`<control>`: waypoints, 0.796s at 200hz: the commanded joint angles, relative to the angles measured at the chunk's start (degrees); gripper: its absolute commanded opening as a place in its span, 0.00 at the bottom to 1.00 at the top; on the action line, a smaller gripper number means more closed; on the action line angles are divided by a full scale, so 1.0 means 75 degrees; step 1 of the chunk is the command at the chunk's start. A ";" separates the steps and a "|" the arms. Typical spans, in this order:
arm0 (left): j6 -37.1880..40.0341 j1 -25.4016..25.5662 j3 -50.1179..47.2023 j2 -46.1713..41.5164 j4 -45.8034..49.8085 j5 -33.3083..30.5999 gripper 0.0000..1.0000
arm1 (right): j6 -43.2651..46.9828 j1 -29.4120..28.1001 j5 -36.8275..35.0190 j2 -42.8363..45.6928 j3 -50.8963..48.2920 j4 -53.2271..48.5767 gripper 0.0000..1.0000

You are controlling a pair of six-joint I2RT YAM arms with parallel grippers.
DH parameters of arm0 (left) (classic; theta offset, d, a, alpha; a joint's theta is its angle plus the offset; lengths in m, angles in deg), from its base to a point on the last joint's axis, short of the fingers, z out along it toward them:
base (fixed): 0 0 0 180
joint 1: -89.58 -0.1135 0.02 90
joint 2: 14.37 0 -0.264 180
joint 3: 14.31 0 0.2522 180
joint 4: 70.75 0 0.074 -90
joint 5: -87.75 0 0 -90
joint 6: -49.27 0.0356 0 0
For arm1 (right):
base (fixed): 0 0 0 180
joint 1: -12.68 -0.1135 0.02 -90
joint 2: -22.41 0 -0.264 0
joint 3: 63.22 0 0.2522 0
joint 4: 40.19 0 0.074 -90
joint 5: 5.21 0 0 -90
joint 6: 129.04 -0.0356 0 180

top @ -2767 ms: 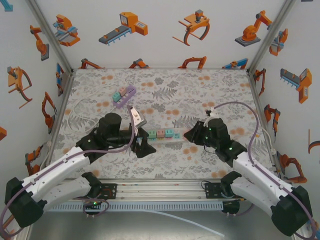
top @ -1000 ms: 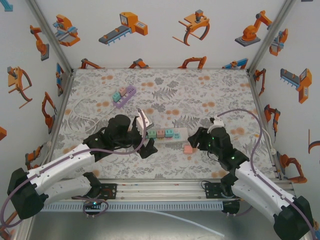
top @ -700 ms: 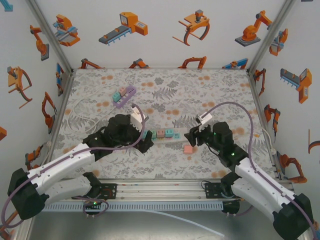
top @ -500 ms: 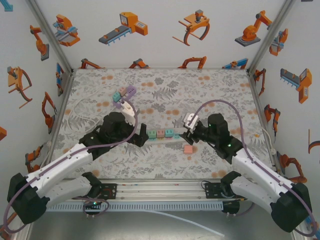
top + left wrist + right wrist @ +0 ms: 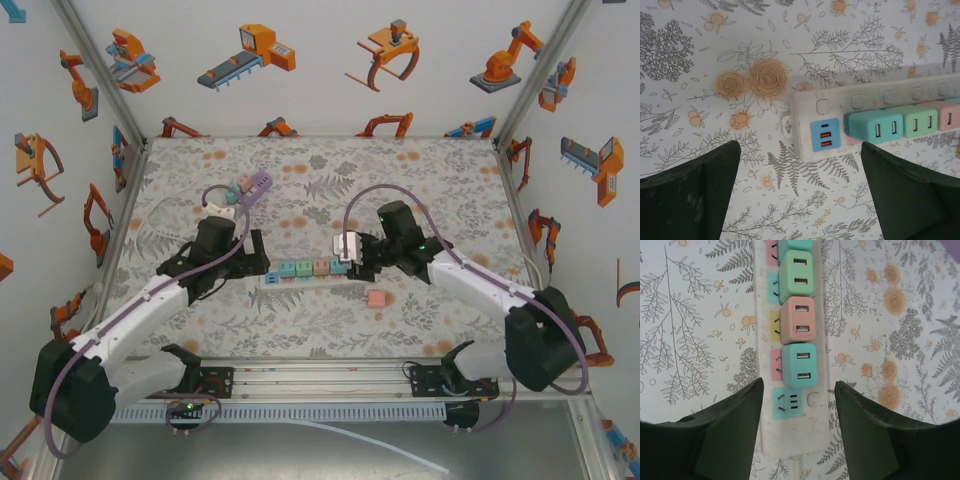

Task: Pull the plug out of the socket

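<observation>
The last teal plug [image 5: 800, 365] is next for my right gripper to come down to along the power strip and close around, as its open fingers stand short, over an empty outlet [image 5: 787, 402].
A white power strip, the socket [image 5: 268, 281] [image 5: 805, 107] [image 5: 820, 405], lies across the middle of the table. It carries a row of plugs: teal [image 5: 285, 270] [image 5: 872, 126], green [image 5: 303, 268] [image 5: 796, 276], pink [image 5: 321, 267] [image 5: 797, 320] and teal [image 5: 338, 266] [image 5: 799, 365]. My left gripper [image 5: 256, 266] [image 5: 800, 200] hangs open just off the strip's left end with its blue USB panel [image 5: 825, 135]. My right gripper [image 5: 356, 262] [image 5: 797, 432] stands open astride the strip's right end, over an empty teal outlet [image 5: 787, 402], just short of the last teal plug.
A loose pink plug [image 5: 377, 298] lies on the flowered mat near the strip's right end. A purple power strip [image 5: 252, 189] with plugs lies at the back left. The white strip's cable [image 5: 800, 471] runs out under my right gripper.
Both arms swung away from the near side toward the strip. The left gripper went to the strip's left end, the right to its right end. The strip stayed where it was.
</observation>
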 commanded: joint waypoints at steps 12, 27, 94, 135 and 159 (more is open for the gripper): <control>-0.0241 -0.0044 0.0111 0.0602 0.0163 0.0077 0.93 | 0.0381 -0.0051 0.0106 -0.0684 0.0614 -0.0266 0.55; -0.0259 -0.0043 0.0111 0.0862 0.0080 -0.0015 0.88 | 0.0516 -0.0048 0.0117 -0.0986 0.0777 -0.0332 0.54; -0.0365 -0.0068 0.0193 0.1736 -0.0050 0.0075 0.69 | 0.0825 -0.0119 0.0382 -0.1834 0.1291 -0.0908 0.47; -0.0390 -0.0068 0.0230 0.2064 -0.0122 0.0158 0.66 | 0.0844 -0.0125 0.0400 -0.2002 0.1410 -0.1071 0.39; -0.0333 -0.0066 0.0251 0.2213 -0.0125 0.0324 0.64 | 0.0821 -0.0141 0.0470 -0.2105 0.1533 -0.1219 0.36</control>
